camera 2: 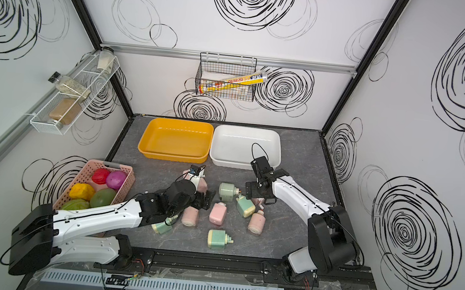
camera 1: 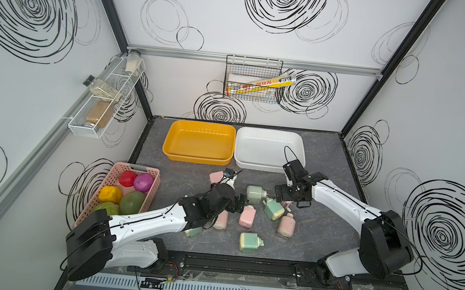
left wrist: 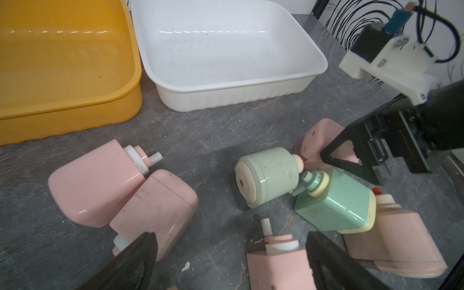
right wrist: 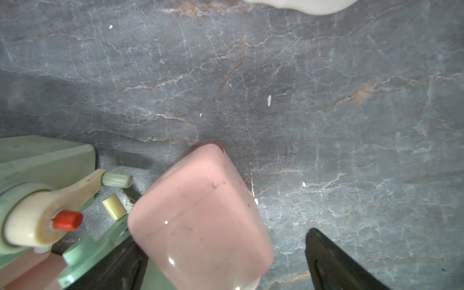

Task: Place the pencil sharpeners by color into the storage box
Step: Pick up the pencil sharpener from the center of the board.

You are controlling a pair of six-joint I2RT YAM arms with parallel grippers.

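My right gripper has the pink sharpener's body (right wrist: 205,220) between its fingers, off-center toward the green sharpeners, so next it needs to ease that way and close on it.
Several pink and mint green pencil sharpeners lie scattered mid-table in both top views, among them a pink one (camera 1: 247,217) and a green one (camera 1: 249,241). The yellow storage box (camera 1: 199,141) and the white storage box (camera 1: 268,149) stand empty at the back. My left gripper (camera 1: 239,204) (left wrist: 229,236) is open and low over the pile, with a pink sharpener (left wrist: 278,263) between its fingers, untouched. My right gripper (camera 1: 290,199) (right wrist: 222,236) is open around another pink sharpener (right wrist: 200,216). That one lies against one finger, with a gap to the other. Green sharpeners (right wrist: 37,175) lie beside it.
A pink basket (camera 1: 136,168) of toy fruits stands at the left table edge, under my left arm. A wire basket (camera 1: 253,79) hangs on the back wall and a spice rack (camera 1: 104,101) on the left wall. The arms' rail (camera 1: 243,264) runs along the front.
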